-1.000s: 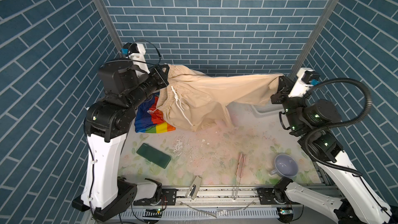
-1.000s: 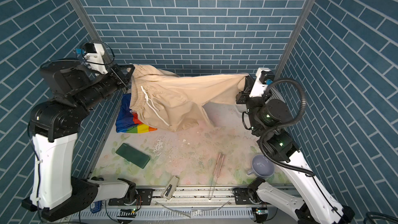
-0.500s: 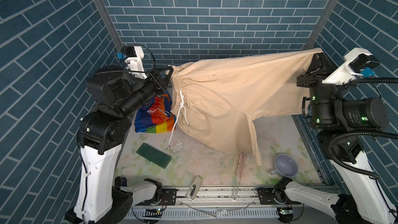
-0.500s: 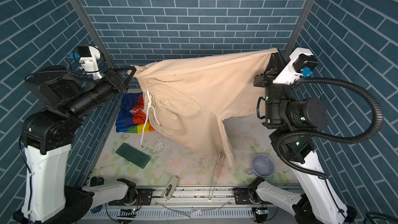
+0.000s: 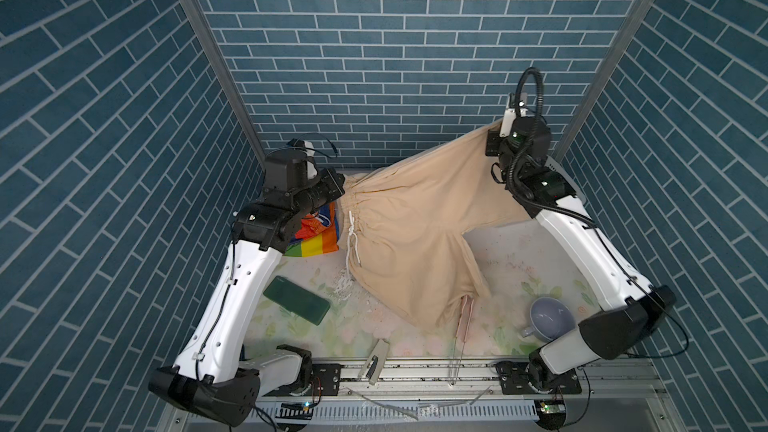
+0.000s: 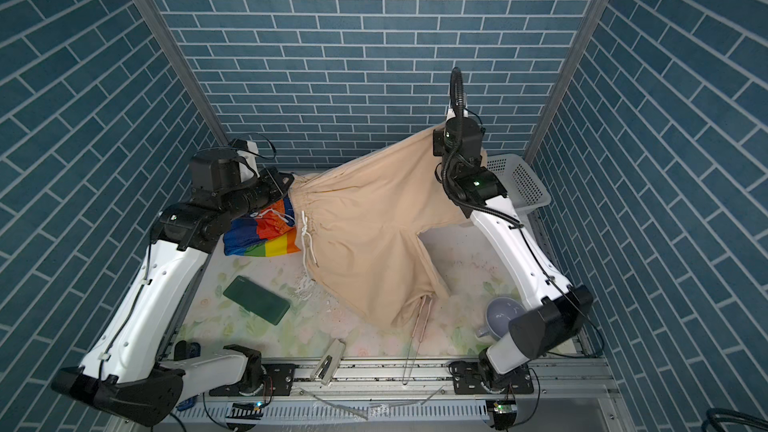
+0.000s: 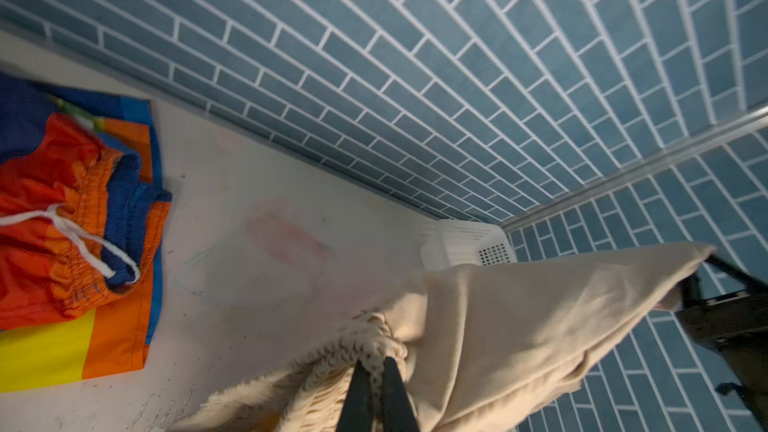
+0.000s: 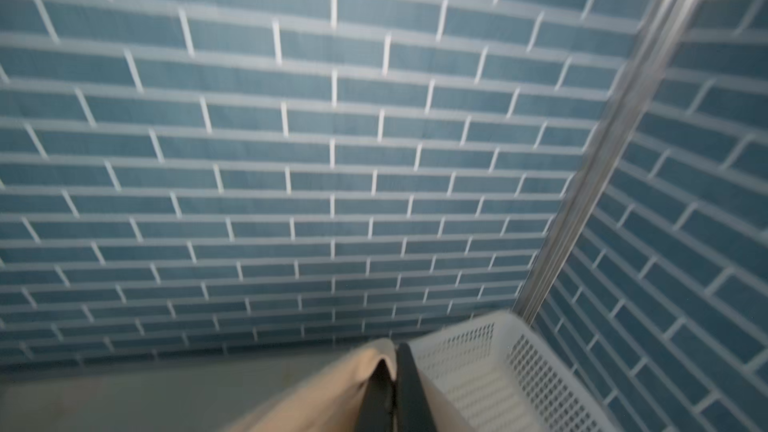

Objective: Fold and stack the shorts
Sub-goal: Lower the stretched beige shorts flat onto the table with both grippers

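The cloth goes down and outward in my right gripper next, for release onto the tabletop (image 8: 324,366) beside the white slotted basket. Its leg hem corner still hangs high.
The beige shorts (image 5: 415,234) (image 6: 365,234) hang spread between my two grippers, and their lower leg lies on the table. My left gripper (image 5: 343,184) (image 7: 376,361) is shut on the gathered waistband at its far corner. The white drawstring (image 5: 353,243) dangles below it. My right gripper (image 5: 492,139) (image 8: 392,351) is shut on a leg hem corner, held higher near the back right. The rainbow-striped shorts (image 5: 318,238) (image 7: 62,222) lie folded on the table under my left arm.
A white slotted basket (image 6: 523,184) (image 8: 498,367) stands in the back right corner, close behind my right gripper. On the floral mat lie a dark green flat case (image 5: 297,300), a grey-blue mug (image 5: 550,320), pink tongs (image 5: 463,326) and a small clip (image 5: 376,359).
Both arms rose with the beige shorts stretched high, then came down again. My right gripper has moved back towards the basket corner, and the lower leg now touches the table.
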